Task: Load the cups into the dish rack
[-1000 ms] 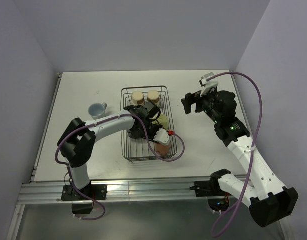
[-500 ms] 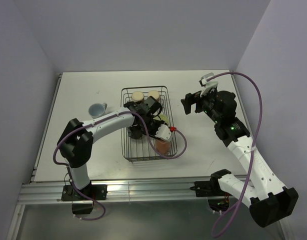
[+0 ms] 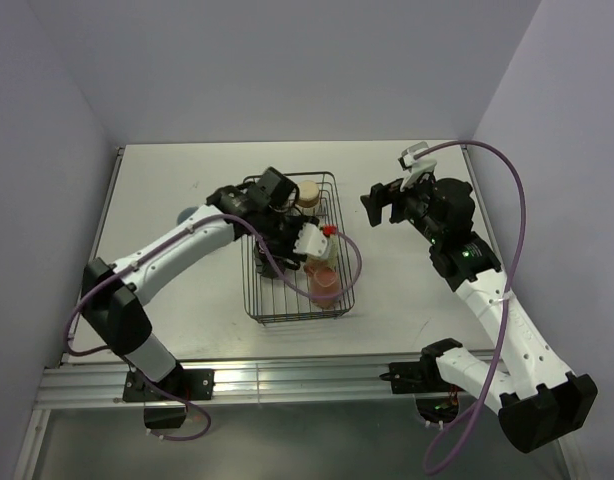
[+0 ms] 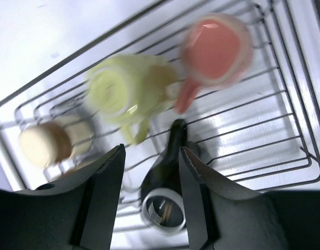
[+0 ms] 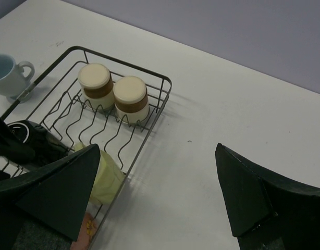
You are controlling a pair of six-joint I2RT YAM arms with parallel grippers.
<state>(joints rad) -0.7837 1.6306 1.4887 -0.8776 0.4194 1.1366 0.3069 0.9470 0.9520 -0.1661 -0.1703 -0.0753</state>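
Note:
The pale blue-grey cup [image 3: 187, 214] is outside the rack, left of my left gripper in the top view, so that gripper should swing there next and lower onto the cup's rim.
The black wire dish rack [image 3: 255, 300] holds a salmon-pink mug [image 3: 324, 285], a pale yellow mug [image 4: 126, 88], tan tumblers [image 5: 95, 83] [image 5: 130, 96] at its far end, and a black cup [image 4: 162, 192] standing upside down. My left gripper [image 4: 151, 151] hovers open above the black cup, its fingers apart from it; the view is blurred. A pale blue-grey cup [image 5: 6, 75] stands on the table left of the rack, mostly under the left arm from above. My right gripper [image 5: 157, 148] is wide open and empty, over the table right of the rack.
The rack's upright dividers [image 5: 105, 122] run along its middle, by the tumblers. The left arm's purple cable [image 3: 352, 265] loops over the rack's right side. White table [image 3: 407, 290] lies bare to the right of the rack; walls close off the far and side edges.
My left gripper has opened, leaving the black cup in the rack, and has risen and swung toward the rack's far left. The right arm has stayed put.

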